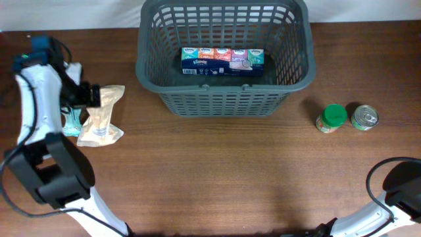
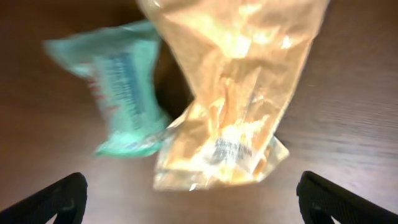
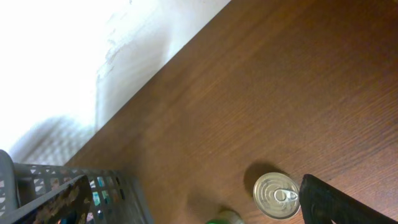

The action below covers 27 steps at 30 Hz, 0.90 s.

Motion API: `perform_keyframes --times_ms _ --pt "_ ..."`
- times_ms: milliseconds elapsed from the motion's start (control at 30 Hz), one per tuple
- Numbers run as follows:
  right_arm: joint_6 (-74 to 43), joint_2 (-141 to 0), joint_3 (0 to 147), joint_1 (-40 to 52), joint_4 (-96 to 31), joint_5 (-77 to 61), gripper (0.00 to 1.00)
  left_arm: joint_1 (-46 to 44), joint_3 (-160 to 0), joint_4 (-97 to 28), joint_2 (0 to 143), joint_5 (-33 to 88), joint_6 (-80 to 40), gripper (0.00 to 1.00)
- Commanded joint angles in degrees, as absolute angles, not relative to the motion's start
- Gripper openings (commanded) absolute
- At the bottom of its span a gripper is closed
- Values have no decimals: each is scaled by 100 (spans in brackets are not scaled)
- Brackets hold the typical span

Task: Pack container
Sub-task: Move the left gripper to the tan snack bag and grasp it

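Note:
Next, my left gripper should lower onto the tan crinkled bag's middle (image 1: 102,110) (image 2: 239,90), easing toward the right in the overhead view, since the bag lies below it on that side.
The dark grey lattice basket (image 1: 223,99) stands at the back middle of the table, with a multicolour pack of tissues (image 1: 222,60) inside. Its corner shows in the right wrist view (image 3: 118,186). My left gripper (image 2: 193,202) is open and empty, over a tan crinkled bag (image 2: 236,99) and a teal packet (image 2: 124,93) at the far left. The bag (image 1: 102,115) and packet (image 1: 71,122) lie side by side on the table. My right gripper (image 3: 196,204) is open and empty above the table, with the tin can (image 3: 277,195) between its fingers' span.
A green-lidded jar (image 1: 331,118) and the tin can (image 1: 364,117) stand right of the basket. The right arm (image 1: 401,187) sits at the front right corner. A white wall runs behind the table.

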State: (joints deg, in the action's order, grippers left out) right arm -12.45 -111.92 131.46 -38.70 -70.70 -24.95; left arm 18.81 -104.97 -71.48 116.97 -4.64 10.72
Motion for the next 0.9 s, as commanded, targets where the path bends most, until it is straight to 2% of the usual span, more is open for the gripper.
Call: perform_keyframes --times_ms 0,533,867 --pt "-1249 -11168 13211 -3865 -7072 -2499 99 1865 -9963 -6657 11843 -318 1256 99" --pt "-1249 -11168 13211 -3865 -7074 -2499 99 1848 -9651 -5714 12296 180 1789 100" --pt "-1249 -11168 13211 -3865 -7072 -2499 99 1813 -9644 -5664 12744 711 1809 98"
